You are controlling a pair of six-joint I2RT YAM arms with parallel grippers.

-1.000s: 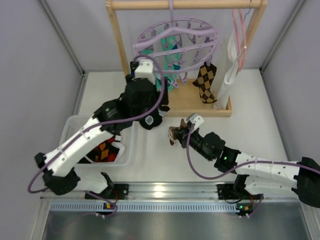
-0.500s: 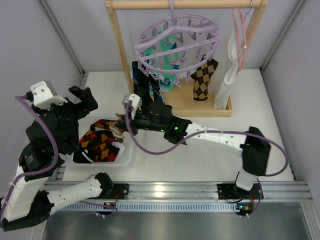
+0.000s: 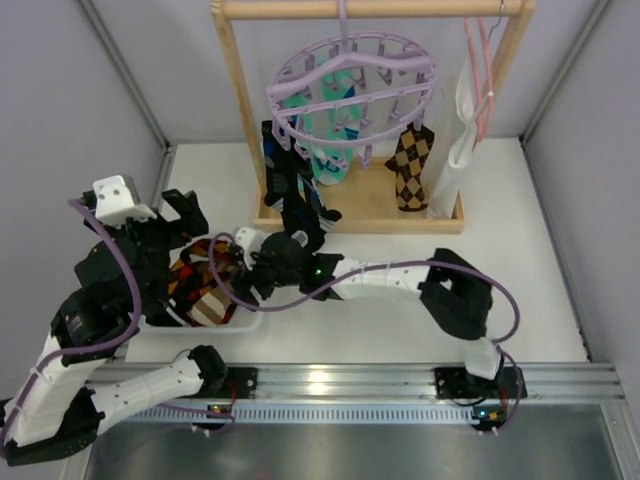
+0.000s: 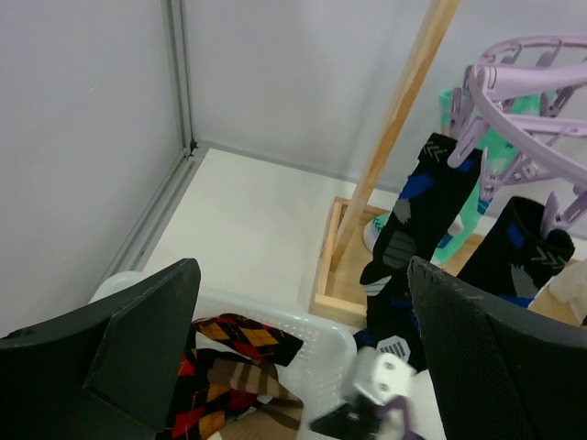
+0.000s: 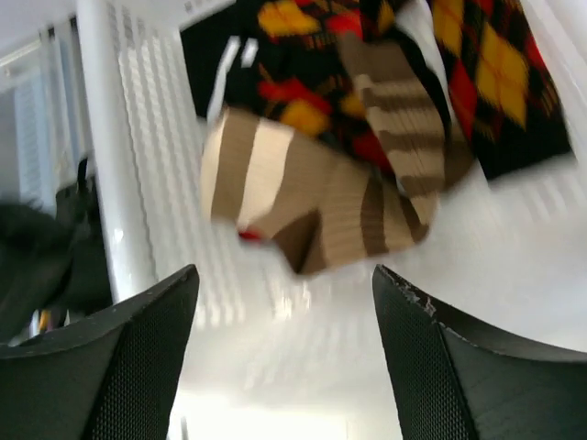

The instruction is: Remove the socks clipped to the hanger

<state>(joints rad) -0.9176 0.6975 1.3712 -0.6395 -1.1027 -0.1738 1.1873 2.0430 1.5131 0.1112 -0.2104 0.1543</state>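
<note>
The striped sock (image 5: 312,202) lies loose in the basket (image 3: 248,320), so my right gripper will next swing away past the navy socks and outward onto the hanging argyle sock's lower end.
The lavender hanger (image 3: 350,85) hangs from the wooden rack with socks clipped to it: dark navy ones (image 3: 285,175), teal ones (image 3: 325,130) and a brown-yellow argyle one (image 3: 410,165). In the left wrist view the navy socks (image 4: 413,215) hang beside the hanger (image 4: 532,64). My right gripper (image 3: 222,268) is open over the white basket (image 3: 248,320). A brown striped sock (image 5: 312,202) lies loose beyond its fingertips (image 5: 284,367) on red-yellow argyle socks (image 5: 495,73). My left gripper (image 3: 175,225) is open and empty (image 4: 303,357), held high over the basket's far side.
A wooden rack post (image 4: 394,119) and base (image 3: 370,205) stand behind the basket (image 4: 339,344). A thin pink hanger (image 3: 483,70) with a long white cloth (image 3: 462,130) hangs at the rack's right end. The right arm stretches across the table's middle. A wall rail (image 4: 174,73) is at the left.
My right arm swung left over the basket, opened, and let go of the brown striped sock. The left arm drew back from the hanger and now sits high by the basket.
</note>
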